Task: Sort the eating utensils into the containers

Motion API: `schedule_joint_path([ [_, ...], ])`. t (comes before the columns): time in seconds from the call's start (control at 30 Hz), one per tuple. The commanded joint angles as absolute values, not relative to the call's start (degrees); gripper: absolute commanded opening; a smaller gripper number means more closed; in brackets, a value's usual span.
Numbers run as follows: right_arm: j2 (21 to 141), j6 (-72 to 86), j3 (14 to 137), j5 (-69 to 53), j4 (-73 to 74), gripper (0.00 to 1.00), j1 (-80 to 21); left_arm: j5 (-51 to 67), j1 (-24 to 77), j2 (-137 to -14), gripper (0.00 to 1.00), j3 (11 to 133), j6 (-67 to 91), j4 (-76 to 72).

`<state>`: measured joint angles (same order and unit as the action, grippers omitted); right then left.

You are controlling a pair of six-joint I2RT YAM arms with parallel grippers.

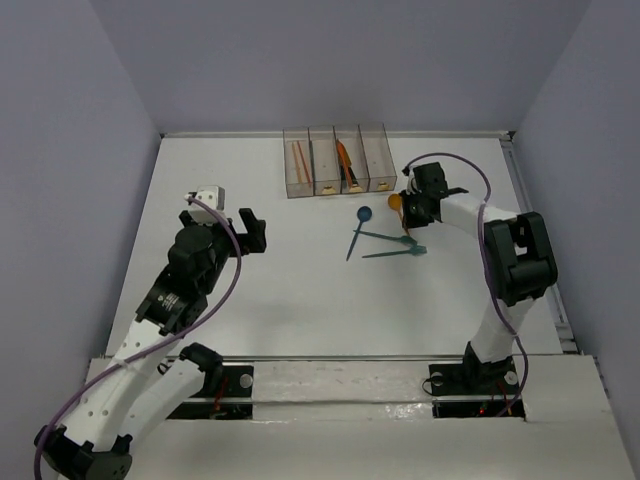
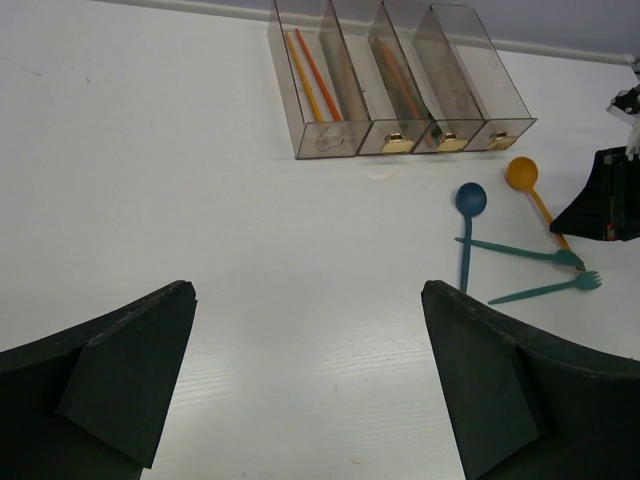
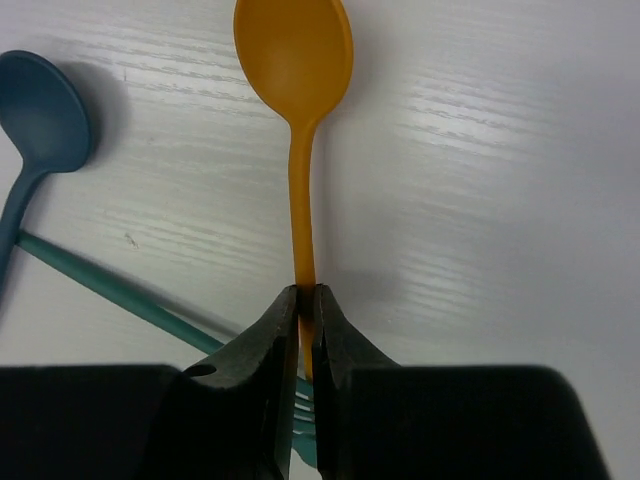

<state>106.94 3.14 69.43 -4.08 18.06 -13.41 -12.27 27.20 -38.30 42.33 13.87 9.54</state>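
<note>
I need to lift my right gripper next, then move it outward over the bin point(image 1: 325, 165) beside the orange-red sticks to let go of the orange spoon, because upright bin sides are around that space.
My right gripper point(image 3: 306, 292) is shut on the handle of the orange spoon point(image 3: 294, 60), low over the table; in the top view the gripper point(image 1: 409, 212) sits right of the utensils, the spoon's head point(image 1: 395, 200) showing beside it. A blue spoon point(image 1: 358, 228) and two teal pieces point(image 1: 392, 244) lie crossed to its left. The four joined clear bins point(image 1: 338, 162) stand at the back; the leftmost holds orange-red sticks point(image 1: 299, 157), the third an orange utensil point(image 1: 344, 156). My left gripper point(image 2: 310, 300) is open and empty, over bare table at the left.
Walls close the table at the back and both sides. The right arm's purple cable point(image 1: 470, 170) loops above its wrist. Both arm bases stand on the rail point(image 1: 340, 380) at the near edge.
</note>
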Motion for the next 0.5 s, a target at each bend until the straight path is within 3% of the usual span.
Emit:
schedule_joint_path([
  [0.0, 99.42, 5.97, 67.77, -0.79, 16.09, 0.0, -13.01, -12.48, 26.81, -38.23, 0.99, 42.45, 13.01, 6.33],
  [0.27, 90.27, 7.38, 63.72, -4.29, 8.36, 0.0, -13.01, -12.05, 26.81, -37.27, 0.99, 42.28, 12.83, 5.8],
  [0.47, 94.56, 9.66, 69.69, -6.07, 4.57, 0.0, -15.9, -11.69, 26.28, -36.74, 0.99, 42.28, 12.83, 5.8],
])
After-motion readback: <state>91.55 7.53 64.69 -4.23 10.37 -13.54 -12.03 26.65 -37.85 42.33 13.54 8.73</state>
